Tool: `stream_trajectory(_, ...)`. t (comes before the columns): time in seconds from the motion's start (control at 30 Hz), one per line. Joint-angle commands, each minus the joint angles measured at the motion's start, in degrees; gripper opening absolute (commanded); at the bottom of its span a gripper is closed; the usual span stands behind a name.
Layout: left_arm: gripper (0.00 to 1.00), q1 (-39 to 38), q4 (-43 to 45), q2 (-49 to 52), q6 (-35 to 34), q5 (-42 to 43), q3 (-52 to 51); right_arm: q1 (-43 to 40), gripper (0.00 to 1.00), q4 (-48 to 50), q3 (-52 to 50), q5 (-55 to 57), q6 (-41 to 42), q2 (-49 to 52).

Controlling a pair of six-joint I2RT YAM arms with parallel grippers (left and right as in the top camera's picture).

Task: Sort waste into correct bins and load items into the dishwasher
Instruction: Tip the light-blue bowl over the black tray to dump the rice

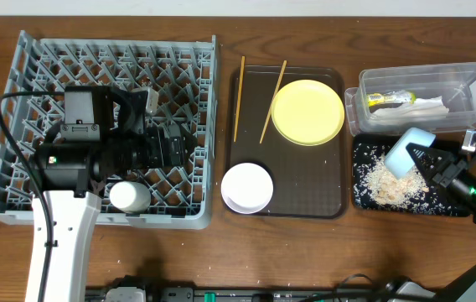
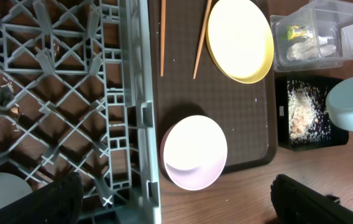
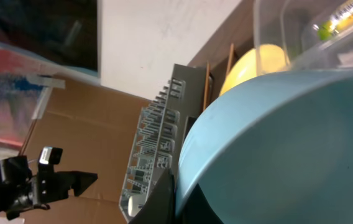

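Observation:
I will next move my right gripper to the left in the overhead view and lower the bowl level onto the brown tray, next to the white bowl, where there is free space.
My right gripper (image 1: 421,156) is shut on the rim of the light blue bowl (image 1: 406,151), holding it tilted above the black tray (image 1: 362,198), which holds rice crumbs (image 1: 393,184). In the right wrist view the bowl (image 3: 288,143) fills the lower right, with the gripper (image 3: 179,194) pinching its rim. The clear tub (image 1: 422,74) holds the green-and-yellow wrapper (image 1: 386,99) and the white napkin (image 1: 426,106). My left gripper (image 2: 186,208) is open and empty above the right side of the grey rack (image 1: 20,101). The yellow plate (image 1: 307,111), the white bowl (image 1: 247,187) and two chopsticks (image 1: 239,96) lie on the brown tray.
The dark brown tray (image 1: 305,180) sits between the rack and the bins. A white round object (image 1: 127,195) sits in the rack's front part. The left arm covers the rack's middle. Cardboard and a wall stand beyond the table in the right wrist view.

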Motion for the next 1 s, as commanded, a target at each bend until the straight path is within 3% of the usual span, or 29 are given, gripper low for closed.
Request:
stream_trajectory(0.0,0.98,-0.13,-0.04,-0.42,0.96,0.76,1.11,-0.33,0.01,0.48,0.0,-0.92,-0.17,-0.35)
stream_trajectory(0.07,0.98,-0.13,-0.07,-0.42,0.96,0.76,1.11,-0.33,0.01,-1.09,0.0,2.03,2.32,-0.35)
stream_trajectory(0.17,0.98,-0.13,-0.04,-0.42,0.96,0.76,1.11,-0.04,0.01,0.33,0.0,-3.65,-0.63,-0.37)
stream_trajectory(0.23,0.98,-0.13,-0.04,-0.42,0.94,0.76,1.11,-0.04,0.01,-0.22,0.0,0.44,2.73,-0.37)
stream_trajectory(0.33,0.98,-0.13,-0.04,-0.42,0.94,0.76,1.11,0.17,0.01,0.79,0.0,-6.03,1.42,-0.37)
stream_trajectory(0.43,0.98,-0.13,-0.04,-0.42,0.94,0.76,1.11,0.15,0.01,-0.81,0.0,1.62,4.96,-0.37)
stream_trajectory(0.53,0.98,-0.13,-0.04,-0.42,0.94,0.76,1.11,0.76,0.01,-0.15,0.0,-3.61,1.75,-0.37)
stream_trajectory(0.6,0.98,-0.13,-0.07,-0.42,0.96,0.76,1.11,0.87,0.01,-0.42,0.0,0.42,4.92,-0.37)
stream_trajectory(0.7,0.98,-0.13,-0.04,-0.42,0.96,0.76,1.11,1.33,0.01,1.75,0.0,-2.71,6.45,-0.37)
stream_trajectory(0.8,0.98,-0.13,-0.07,-0.42,0.94,0.76,1.11,2.34,0.01,1.73,0.0,4.79,8.44,-0.37)
stream_trajectory(0.97,0.98,-0.13,-0.04,-0.42,0.96,0.76,1.11,4.9,0.01,-1.73,0.0,4.76,4.66,-0.37)
